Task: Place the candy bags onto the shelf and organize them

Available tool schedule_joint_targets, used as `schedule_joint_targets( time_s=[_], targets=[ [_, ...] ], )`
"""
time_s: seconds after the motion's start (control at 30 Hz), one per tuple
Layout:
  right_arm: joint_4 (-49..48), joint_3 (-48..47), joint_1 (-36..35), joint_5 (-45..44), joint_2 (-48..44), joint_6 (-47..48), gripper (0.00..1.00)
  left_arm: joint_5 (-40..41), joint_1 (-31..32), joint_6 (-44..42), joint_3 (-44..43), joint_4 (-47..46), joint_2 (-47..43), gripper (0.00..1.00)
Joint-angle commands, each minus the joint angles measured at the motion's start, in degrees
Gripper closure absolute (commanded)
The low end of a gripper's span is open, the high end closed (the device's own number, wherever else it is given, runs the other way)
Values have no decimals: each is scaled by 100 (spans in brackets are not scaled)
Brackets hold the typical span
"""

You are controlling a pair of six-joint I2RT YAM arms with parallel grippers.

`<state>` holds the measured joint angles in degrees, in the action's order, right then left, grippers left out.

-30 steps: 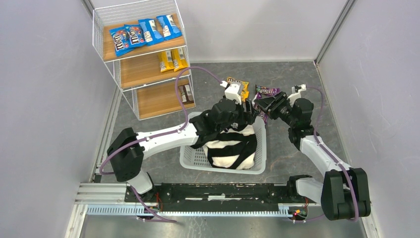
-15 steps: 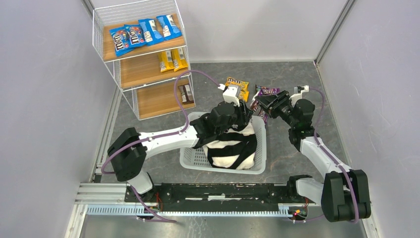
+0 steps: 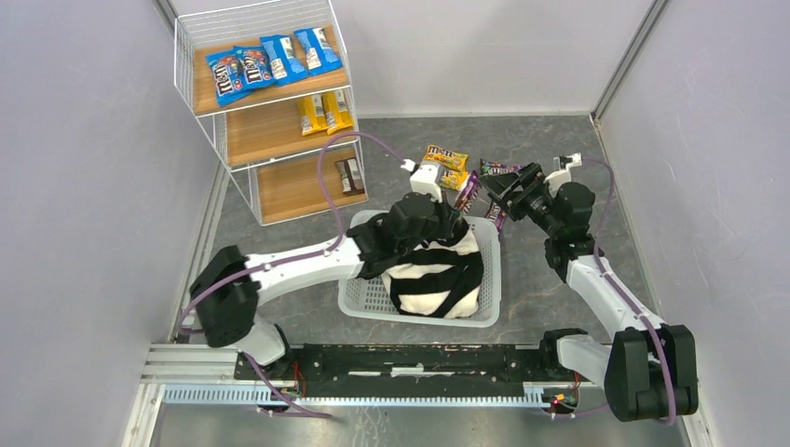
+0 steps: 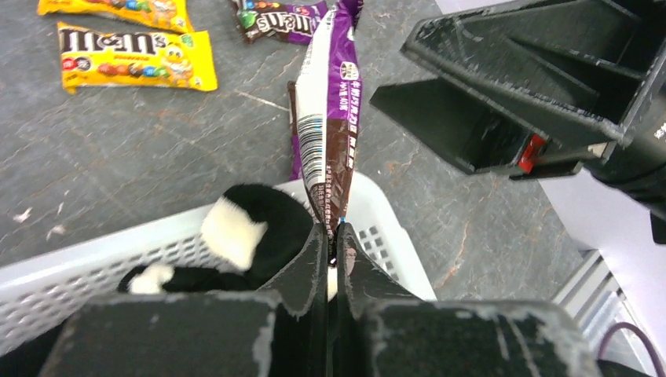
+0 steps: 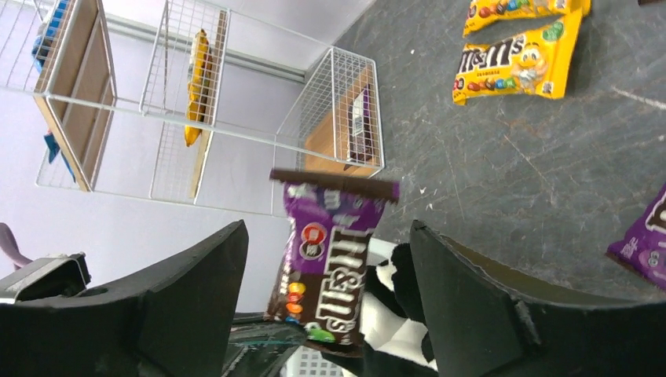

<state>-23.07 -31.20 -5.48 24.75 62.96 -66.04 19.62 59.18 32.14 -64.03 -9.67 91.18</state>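
Observation:
Next, my left gripper swings to the left in the top view, onto the shelf's bottom board [image 3: 321,183] beside the dark bag, and releases, since bare wood shows there.
A purple-brown candy bag [image 4: 330,118] stands upright over the basket's far corner, and my left gripper [image 4: 331,232] is shut on its lower edge. From above the same bag [image 3: 466,193] sits between both grippers. My right gripper [image 5: 327,228] is open, its fingers wide on either side of the bag [image 5: 334,251] without touching it. The shelf [image 3: 270,112] at the back left holds blue bags [image 3: 270,60] on top, yellow ones [image 3: 324,112] in the middle and a dark one [image 3: 349,174] on the bottom board.
Two yellow candy bags [image 3: 447,166] and two purple ones lie on the grey floor beyond the white basket [image 3: 359,289]. A black-and-white striped cloth [image 3: 438,275] fills the basket. Grey walls close in on both sides.
My left gripper has shut on the purple-brown bag. My right gripper, which held it, has opened and let go. The left arm has shifted slightly left.

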Motion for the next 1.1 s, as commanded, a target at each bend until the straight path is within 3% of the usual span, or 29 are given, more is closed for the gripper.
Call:
schedule_joint_targets(
  time_s=[0.0, 0.3, 0.47, 0.6, 0.73, 0.83, 0.93, 1.07],
  targets=[
    [305, -718, 16, 351, 72, 1167, 14, -37, -320, 543, 475, 328, -1141, 98],
    [899, -1202, 15, 422, 244, 2169, 13, -2107, -2837, 1497, 1807, 1416, -3288, 98],
    [875, -1169, 16, 503, 406, 2207, 13, -3066, -4037, 1472, 2148, 2026, -3887, 98],
    [875, -1171, 18, 539, 537, 2245, 13, -3316, -4928, 1417, 2360, 2275, -4168, 98],
    [917, -1202, 19, 571, 633, 2319, 13, -3972, -5753, 1857, 3058, 1495, -4181, 98],
    [975, -1213, 15, 566, 686, 2387, 13, -4407, -6266, 2637, 3763, -88, -3881, 98],
    [990, -1204, 14, 615, 740, 2423, 13, -4364, -6307, 3243, 4368, -1802, -3399, 98],
    [1044, -1210, 18, 680, 763, 2524, 13, -4087, -6300, 3151, 4401, -2780, -2589, 98]
  ],
)
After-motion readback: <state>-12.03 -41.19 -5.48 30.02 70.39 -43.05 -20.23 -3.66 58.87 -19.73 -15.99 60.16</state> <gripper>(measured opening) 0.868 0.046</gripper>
